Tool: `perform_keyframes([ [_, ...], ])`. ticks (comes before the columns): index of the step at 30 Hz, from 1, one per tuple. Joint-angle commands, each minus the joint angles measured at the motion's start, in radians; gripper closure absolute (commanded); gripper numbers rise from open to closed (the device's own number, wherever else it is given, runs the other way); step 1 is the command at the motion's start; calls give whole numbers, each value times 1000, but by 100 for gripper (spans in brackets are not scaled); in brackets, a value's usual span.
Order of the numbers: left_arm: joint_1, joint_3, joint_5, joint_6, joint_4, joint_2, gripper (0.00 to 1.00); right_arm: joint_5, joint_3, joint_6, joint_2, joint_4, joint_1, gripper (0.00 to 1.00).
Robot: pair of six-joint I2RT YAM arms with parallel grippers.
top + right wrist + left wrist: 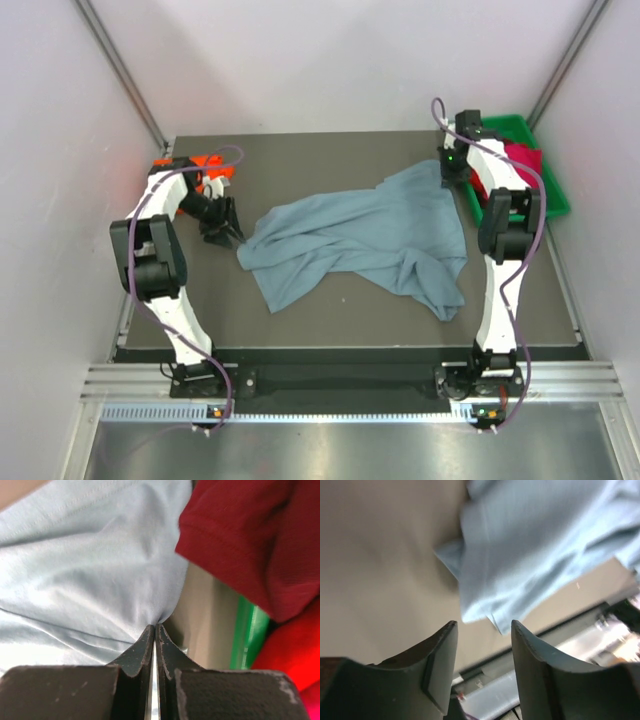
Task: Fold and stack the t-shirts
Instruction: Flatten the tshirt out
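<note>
The left gripper moves down and to the right in the top view onto the t-shirt's bunched end (248, 251) (476, 604) next, because its open fingers stop short of that end.
A large blue-grey t-shirt (360, 240) lies crumpled across the middle of the table. My right gripper (452, 172) is at its far right corner, beside the bin. In the right wrist view this gripper (155, 626) is shut on a pinch of the blue-grey t-shirt (90, 555). My left gripper (225, 232) sits just left of the shirt's left edge. Seen from the left wrist, the left gripper (483, 625) is open with nothing between its fingers, and the t-shirt's edge (530, 545) lies just beyond the tips. A crimson t-shirt (250, 535) and a bright red one (295, 655) lie by the right gripper.
A green plastic bin (548, 185) stands at the table's far right corner with crimson cloth (520, 160) in it. An orange-red object (207, 166) sits at the far left, partly hidden by the left arm. White walls close in both sides and the back.
</note>
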Motion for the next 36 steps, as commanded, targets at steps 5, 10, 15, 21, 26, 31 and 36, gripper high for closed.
perform_keyframes([
  [5, 4, 184, -93, -5, 73, 104, 47, -10, -17, -12, -72, 12, 10, 100],
  [10, 2, 200, -41, 1, 70, 179, 49, -7, -9, -12, -66, 9, 8, 100],
  [15, 2, 211, 29, -2, 57, 242, 50, -1, -5, -15, -63, 12, 11, 100],
  [21, 2, 205, 118, -7, 22, 245, 51, 15, -3, -24, -63, 17, 13, 100],
  [26, 1, 142, 177, -16, 5, 195, 55, 19, 5, -25, -58, 25, 25, 100],
  [31, 1, 103, 207, -16, -15, 158, 63, 32, 23, -30, -49, 29, 50, 100],
  [36, 4, 108, 246, 2, -21, 145, 94, 41, 35, -35, -46, 32, 77, 100],
])
